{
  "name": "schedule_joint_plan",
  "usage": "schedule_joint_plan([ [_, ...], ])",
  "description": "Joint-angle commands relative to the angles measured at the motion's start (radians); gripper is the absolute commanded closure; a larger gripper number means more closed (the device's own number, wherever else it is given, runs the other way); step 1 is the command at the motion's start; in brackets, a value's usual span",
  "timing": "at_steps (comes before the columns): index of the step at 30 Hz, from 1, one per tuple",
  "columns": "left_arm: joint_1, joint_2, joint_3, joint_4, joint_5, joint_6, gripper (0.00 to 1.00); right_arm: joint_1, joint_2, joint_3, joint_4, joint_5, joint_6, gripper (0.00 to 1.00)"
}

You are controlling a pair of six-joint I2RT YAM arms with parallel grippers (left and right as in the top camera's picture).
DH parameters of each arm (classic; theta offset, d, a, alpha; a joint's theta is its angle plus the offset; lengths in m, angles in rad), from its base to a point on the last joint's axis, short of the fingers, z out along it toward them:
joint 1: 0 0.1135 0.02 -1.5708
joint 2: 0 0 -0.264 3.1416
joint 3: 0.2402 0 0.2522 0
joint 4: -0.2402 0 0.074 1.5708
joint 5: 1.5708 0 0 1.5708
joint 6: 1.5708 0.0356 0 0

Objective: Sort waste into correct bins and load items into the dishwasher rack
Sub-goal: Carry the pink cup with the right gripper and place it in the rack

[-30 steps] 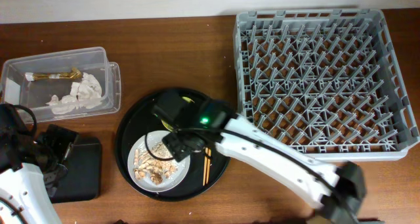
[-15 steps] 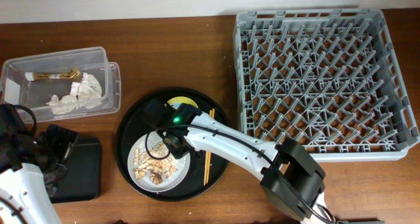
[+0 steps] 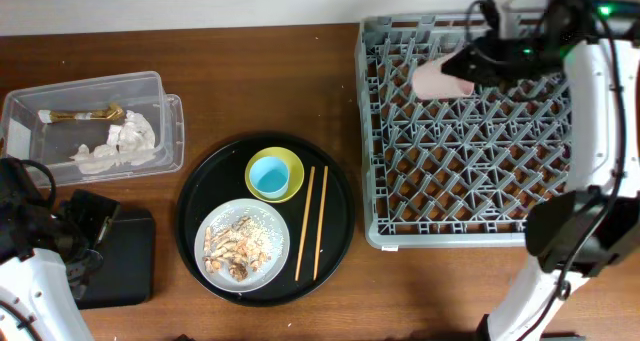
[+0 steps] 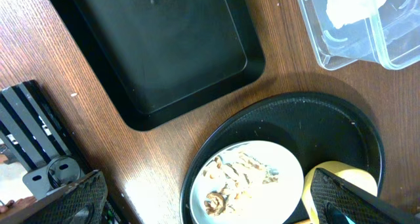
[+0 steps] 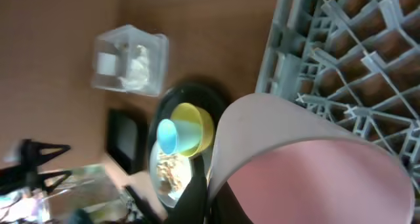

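The pink cup hangs above the back pegs of the grey dishwasher rack. My right gripper goes down onto them next and releases the pink cup's rim.
My right gripper (image 3: 464, 65) is shut on the rim of the small pink cup (image 3: 437, 79), which hangs on its side over the back left part of the grey dishwasher rack (image 3: 490, 181). In the right wrist view the dark fingers (image 5: 197, 198) pinch the pink cup's (image 5: 315, 165) wall. On the round black tray, the light-blue cup (image 3: 268, 177) sits inside the yellow bowl (image 3: 288, 162). The chopsticks (image 3: 312, 221) lie beside the white plate (image 3: 222, 227), which carries food scraps (image 3: 240, 247). My left gripper (image 3: 92, 229) stands wide open and empty at the shallow black tray (image 3: 125, 261).
The clear tub (image 3: 160, 91) at the back left holds white napkins (image 3: 118, 146) and a brown wrapper (image 3: 80, 114). The round black tray (image 3: 195, 196) lies between the tub and the rack. My right arm's base stands at the front right (image 3: 565, 236).
My right arm has swung from the round black tray up and right to the rack, its jaws now shut on the pink cup. The left arm has not moved.
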Motion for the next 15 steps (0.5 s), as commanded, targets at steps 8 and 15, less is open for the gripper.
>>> schedule_joint_plan([
  [8,0.003,-0.004,0.004,0.002,0.001,-0.006,0.01,-0.172,0.356,-0.124,0.218,-0.609,-0.081,0.95],
  [15,0.002,-0.004,0.004,0.002,0.001,-0.006,0.01,-0.246,0.387,-0.124,0.274,-0.574,-0.034,0.94],
])
